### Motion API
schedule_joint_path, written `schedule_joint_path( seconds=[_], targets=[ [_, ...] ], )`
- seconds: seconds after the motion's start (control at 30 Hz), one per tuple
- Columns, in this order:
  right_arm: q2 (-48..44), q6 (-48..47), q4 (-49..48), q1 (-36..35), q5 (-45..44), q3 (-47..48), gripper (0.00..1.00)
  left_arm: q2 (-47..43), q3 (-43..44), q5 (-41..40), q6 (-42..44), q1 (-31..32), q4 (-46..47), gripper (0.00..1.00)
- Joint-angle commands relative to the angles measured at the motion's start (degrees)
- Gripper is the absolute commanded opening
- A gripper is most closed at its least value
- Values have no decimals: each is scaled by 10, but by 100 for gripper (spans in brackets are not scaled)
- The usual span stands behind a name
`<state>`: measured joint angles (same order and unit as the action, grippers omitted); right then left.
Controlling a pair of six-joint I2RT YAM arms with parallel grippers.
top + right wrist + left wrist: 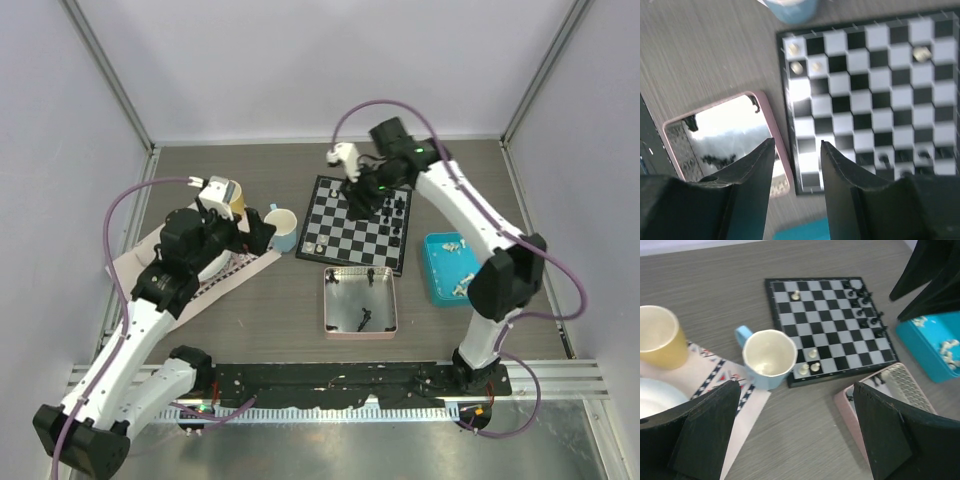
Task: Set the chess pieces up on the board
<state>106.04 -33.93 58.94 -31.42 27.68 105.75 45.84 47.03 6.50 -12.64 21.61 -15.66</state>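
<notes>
The robot's right gripper will next cross past the black pieces, go down by the blue tray's far side and close on a white piece, because white pieces lie in that tray.
The board lies mid-table. A few off-white chess pieces stand at its near-left corner and one at its far-left side; black pieces line its right edge. My right gripper hovers over the board's far part. In the right wrist view that gripper is open with nothing between its fingers, above the board's edge. My left gripper stands wide open and empty, left of the board, above the blue cup and the near end of the patterned mat.
A pink tray in front of the board holds a few black pieces. A blue tray at the right holds white pieces. A blue cup, a yellow cup and a patterned mat lie left.
</notes>
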Motion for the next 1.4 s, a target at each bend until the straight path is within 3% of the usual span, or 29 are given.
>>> schedule_joint_path(
  seconds=[0.0, 0.23, 0.47, 0.73, 1.03, 1.37],
  targets=[
    [-98, -35, 28, 119, 46, -62, 48, 42, 29, 121, -51, -2, 92, 100],
    [-204, 75, -68, 330, 49, -235, 47, 116, 40, 199, -90, -2, 191, 100],
    [-242, 244, -204, 427, -22, -384, 45, 185, 66, 253, -120, -2, 234, 99],
    [-226, 414, -293, 430, -139, -483, 37, 187, 57, 250, -152, -2, 258, 100],
    [-193, 461, -320, 432, -198, -499, 36, 176, 45, 240, -157, -2, 255, 100],
    [-122, 487, -323, 435, -183, -463, 34, 172, 38, 236, -157, -2, 252, 100]
  ],
)
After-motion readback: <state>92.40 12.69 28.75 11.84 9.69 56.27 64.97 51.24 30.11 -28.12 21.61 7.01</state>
